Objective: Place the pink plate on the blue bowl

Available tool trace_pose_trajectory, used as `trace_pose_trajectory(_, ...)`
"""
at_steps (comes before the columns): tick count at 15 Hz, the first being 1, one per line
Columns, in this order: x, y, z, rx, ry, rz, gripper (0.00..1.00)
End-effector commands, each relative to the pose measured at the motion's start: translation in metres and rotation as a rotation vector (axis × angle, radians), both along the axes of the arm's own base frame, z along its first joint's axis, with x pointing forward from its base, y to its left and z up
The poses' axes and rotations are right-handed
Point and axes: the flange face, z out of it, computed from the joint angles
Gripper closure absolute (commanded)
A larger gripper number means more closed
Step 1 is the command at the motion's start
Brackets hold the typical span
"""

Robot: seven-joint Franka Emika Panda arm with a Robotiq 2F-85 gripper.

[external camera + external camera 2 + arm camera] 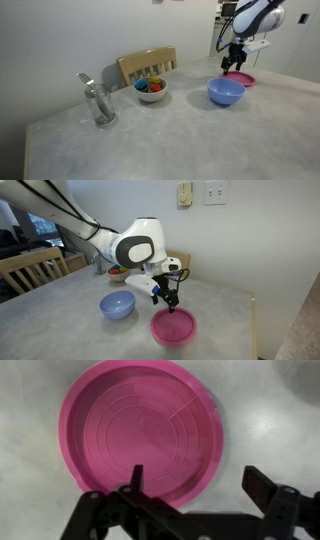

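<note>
I need to lower my gripper and close it on the pink plate's rim, which is just below it.
The pink plate (140,428) lies flat on the grey table, seen from straight above in the wrist view. It also shows in both exterior views (241,79) (172,328). The blue bowl (226,92) (117,304) stands upright beside the plate, apart from it. My gripper (198,480) is open and empty, just above the plate's edge; one finger is over the plate's rim, the other over bare table. In the exterior views the gripper (234,63) (170,304) hovers over the plate.
A white bowl (151,89) with colourful items stands near a wooden chair (148,65). A metal object (98,104) stands on the table. The table edge (250,320) runs close beyond the plate.
</note>
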Motion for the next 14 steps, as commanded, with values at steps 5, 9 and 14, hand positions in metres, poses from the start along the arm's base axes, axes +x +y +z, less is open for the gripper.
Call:
trace_pose_trajectory(5, -0.001, -0.002, -0.016, 0.002, 0.103, 0.036, 0.0)
trace_pose_trajectory(9, -0.002, 0.0, -0.016, 0.006, 0.141, 0.057, 0.0)
trace_pose_trajectory(14, -0.003, 0.008, -0.019, 0.011, 0.128, 0.026, 0.0)
